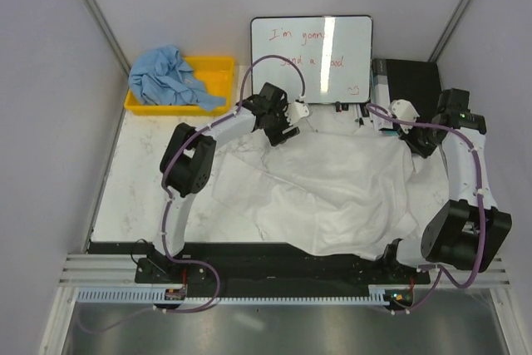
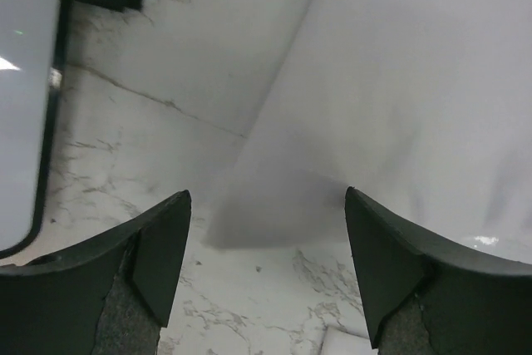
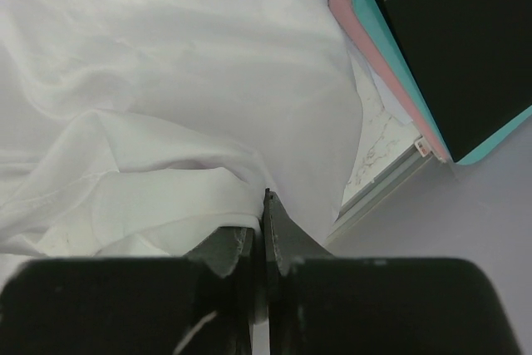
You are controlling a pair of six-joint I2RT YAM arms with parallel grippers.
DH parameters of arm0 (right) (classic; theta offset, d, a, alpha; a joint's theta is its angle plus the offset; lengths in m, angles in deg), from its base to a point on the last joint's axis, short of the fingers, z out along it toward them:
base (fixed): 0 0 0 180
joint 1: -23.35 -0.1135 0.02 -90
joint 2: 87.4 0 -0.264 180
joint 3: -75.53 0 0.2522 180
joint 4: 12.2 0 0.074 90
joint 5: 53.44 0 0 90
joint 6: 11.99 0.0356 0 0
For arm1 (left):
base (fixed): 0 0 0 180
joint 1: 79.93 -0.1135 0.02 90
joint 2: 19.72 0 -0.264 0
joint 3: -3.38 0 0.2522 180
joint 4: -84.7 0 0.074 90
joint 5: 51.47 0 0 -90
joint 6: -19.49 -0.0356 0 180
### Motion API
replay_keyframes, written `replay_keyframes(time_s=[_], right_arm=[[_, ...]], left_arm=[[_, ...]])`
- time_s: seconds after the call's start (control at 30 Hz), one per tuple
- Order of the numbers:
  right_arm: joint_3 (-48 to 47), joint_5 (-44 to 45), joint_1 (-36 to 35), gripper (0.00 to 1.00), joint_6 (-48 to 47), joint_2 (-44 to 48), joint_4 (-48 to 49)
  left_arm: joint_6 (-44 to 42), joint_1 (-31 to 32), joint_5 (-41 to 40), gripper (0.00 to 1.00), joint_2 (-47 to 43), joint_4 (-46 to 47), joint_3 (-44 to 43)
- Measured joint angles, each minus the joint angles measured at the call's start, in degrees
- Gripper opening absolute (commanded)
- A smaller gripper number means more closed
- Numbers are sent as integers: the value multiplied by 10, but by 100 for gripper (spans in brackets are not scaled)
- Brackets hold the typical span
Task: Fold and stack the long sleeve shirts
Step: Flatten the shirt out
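The right gripper draws the cloth's fold left in the top view next, to the cloth before the black case, clear of the table's edge, and releases.
The large white long sleeve shirt (image 1: 332, 189) lies spread and wrinkled across the middle of the table. The light blue shirt (image 1: 166, 76) is bunched up in the yellow bin at the back left. My left gripper (image 1: 287, 126) is open and empty and hovers over the white shirt's far left corner, which lies between its fingers; its fingers (image 2: 162, 247) stand wide apart. My right gripper (image 1: 378, 118) is at the shirt's far right corner. In the right wrist view it (image 3: 264, 205) is shut on a fold of the white shirt (image 3: 166, 197).
The yellow bin (image 1: 218, 72) stands at the back left. A whiteboard (image 1: 312, 60) with red writing leans at the back centre, its edge close beside my left gripper (image 2: 21, 81). A black flat case (image 1: 411, 81) over teal and pink sheets (image 3: 391, 47) sits at the back right.
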Motion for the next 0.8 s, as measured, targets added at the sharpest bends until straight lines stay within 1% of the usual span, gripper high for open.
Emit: replay_keyframes(time_s=[0.03,0.13,0.17,0.23,0.27,0.33,0.43,0.53,0.6,0.63,0.67,0.7,0.73,0.77,0.8], right_arm=[[-2,1,-4,10,2,-2,0],[-4,4,-21,11,7,-7,0],[-4,6,-29,11,10,-7,1],[-4,9,-45,10,18,-8,2],[-4,11,-56,9,24,-8,5],[-9,12,-76,7,35,-12,7],[-35,7,-109,6,61,-25,10],[-61,-10,-134,4,78,-26,14],[-62,-19,-144,2,72,-17,16],[-56,-18,-146,2,65,-11,16],[-47,-16,-146,3,57,-4,17],[-34,-12,-146,3,48,1,19],[-23,-8,-146,3,42,3,19],[-11,0,-146,3,37,0,19],[-6,4,-146,3,35,-7,20]], left_arm=[[-8,0,-7,74,0,-2,10],[-22,-3,-6,51,-2,-13,42],[-25,-5,-9,29,-5,-18,44],[-29,-10,-8,5,-8,-32,52],[-32,-14,-2,2,-13,-34,59],[-32,-23,0,2,-31,-49,82],[-24,-50,14,2,-105,-83,149],[-24,-91,27,2,-253,-134,219],[-35,-102,35,2,-388,-178,246],[-45,-83,38,2,-473,-200,258],[-51,-55,43,2,-530,-215,266],[-58,-3,50,2,-595,-231,281],[-61,47,59,2,-638,-243,299],[-62,119,74,2,-693,-262,330],[-64,150,90,4,-715,-284,350]])
